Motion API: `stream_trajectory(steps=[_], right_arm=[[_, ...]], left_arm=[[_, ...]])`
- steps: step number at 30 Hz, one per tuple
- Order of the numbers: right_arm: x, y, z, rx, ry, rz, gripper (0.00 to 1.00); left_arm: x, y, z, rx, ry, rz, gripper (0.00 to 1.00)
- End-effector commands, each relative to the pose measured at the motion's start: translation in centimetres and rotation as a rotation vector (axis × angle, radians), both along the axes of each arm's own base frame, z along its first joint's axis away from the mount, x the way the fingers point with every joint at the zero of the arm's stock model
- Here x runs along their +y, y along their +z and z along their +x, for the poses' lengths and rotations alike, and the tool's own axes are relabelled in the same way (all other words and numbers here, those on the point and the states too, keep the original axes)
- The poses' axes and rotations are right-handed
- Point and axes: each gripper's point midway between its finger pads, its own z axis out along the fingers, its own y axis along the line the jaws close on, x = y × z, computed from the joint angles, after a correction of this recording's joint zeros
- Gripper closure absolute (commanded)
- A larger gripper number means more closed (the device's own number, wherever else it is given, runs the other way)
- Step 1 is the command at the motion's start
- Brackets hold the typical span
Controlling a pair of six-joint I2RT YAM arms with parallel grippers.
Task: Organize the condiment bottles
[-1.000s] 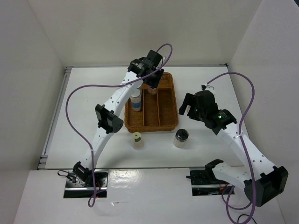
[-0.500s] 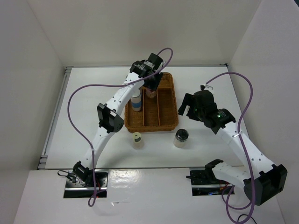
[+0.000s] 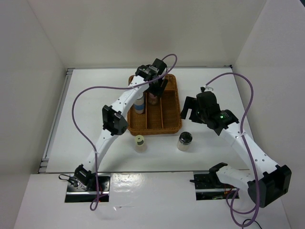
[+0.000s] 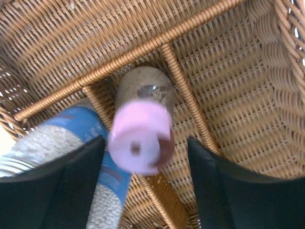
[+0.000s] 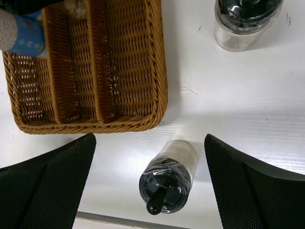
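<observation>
The yellow-green-capped bottle is standing outside the tray. Next I should move my right gripper to the left in the top view, back and down around its cap [image 3: 139,139].
A pink-capped condiment bottle [image 4: 140,136] stands in the middle lane of the brown wicker tray [image 4: 228,71], at its far end. My left gripper [image 4: 145,152] is open around it, and neither finger touches the cap. A white bottle with a blue band [image 4: 71,143] stands in the lane beside it. In the right wrist view a clear black-topped bottle [image 5: 169,179] stands on the table below my open right gripper [image 5: 150,138]. A second black-topped bottle [image 5: 245,19] stands further off. A yellow-green-capped bottle [image 3: 139,142] stands in front of the tray.
The wicker tray [image 3: 169,125] has three long lanes and sits mid-table. The left arm [image 3: 114,121] reaches over its left rim. The right gripper [image 3: 193,109] hovers just right of the tray. White walls close in the table on three sides.
My left gripper, shut on the pink-capped bottle a second ago, has come down into the tray and opened off it. The right arm has barely moved.
</observation>
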Motion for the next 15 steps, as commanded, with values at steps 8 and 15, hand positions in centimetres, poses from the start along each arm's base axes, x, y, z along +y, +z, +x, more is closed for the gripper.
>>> stream_trajectory(steps=[8,15], right_arm=[[3.6,5.0,-0.3,-0.145,0.241,0.013,0.01],[9.7,8.4,-3.6,-0.269,0.524,0.076,0.01]], left_arm=[[0.6,8.4,0.2,-0.157,0.029,-0.083,0.0],[3.7,25.2,-3.7,-0.444,0.079,-0.285,0.0]])
